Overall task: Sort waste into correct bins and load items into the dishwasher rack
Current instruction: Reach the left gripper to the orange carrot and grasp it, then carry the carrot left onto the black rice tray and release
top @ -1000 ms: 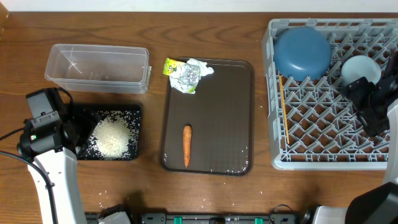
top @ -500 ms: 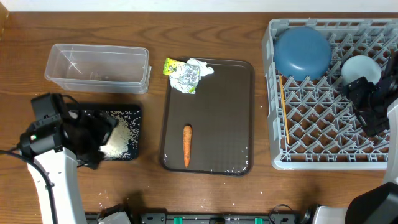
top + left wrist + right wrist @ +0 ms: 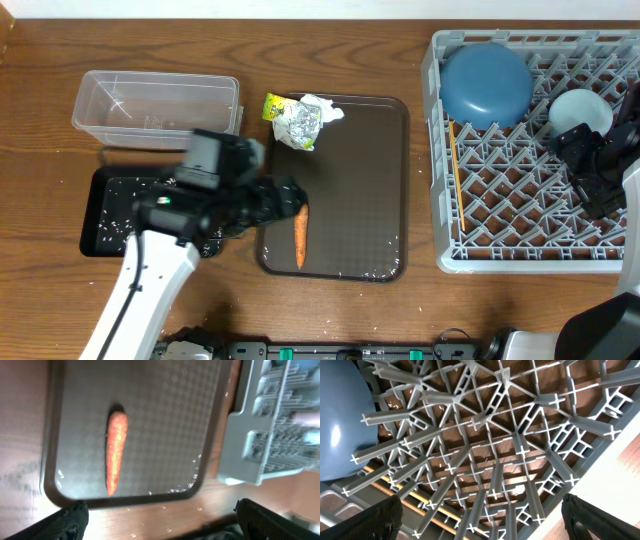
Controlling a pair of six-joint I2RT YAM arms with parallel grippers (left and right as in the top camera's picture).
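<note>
My left gripper is above the carrot, which points lengthwise between its spread fingers. So next it will lower them astride the carrot's middle [image 3: 301, 236] [image 3: 115, 452] and close across the carrot's narrow width.
The orange carrot [image 3: 300, 236] lies on the brown serving tray [image 3: 350, 180]; it also shows in the left wrist view [image 3: 115, 452]. My left gripper [image 3: 289, 199] hovers open and empty at the carrot's far end, its fingers spread wide [image 3: 162, 520]. The crumpled wrapper with tissue [image 3: 295, 120] sits on the tray's far left corner. The black tray [image 3: 100, 205] holds rice grains, partly hidden by my left arm. The clear tub [image 3: 155, 110] stands behind it. The grey rack [image 3: 530, 250] holds the blue bowl [image 3: 487, 82], light-blue cup [image 3: 580, 110] and chopsticks [image 3: 455, 175]. My right gripper [image 3: 600, 180] is open over the rack pegs [image 3: 480, 520]. No white cup is in view.
A few rice grains lie on the wood [image 3: 165, 508] just in front of the brown tray. The rack's left wall [image 3: 250, 435] stands close to the tray's right edge. The right wrist view shows the bowl [image 3: 340, 425] and chopsticks [image 3: 385, 491] through the lattice.
My left arm has swung right from over the black tray to the brown tray's left side, above the carrot. The right arm has not moved.
</note>
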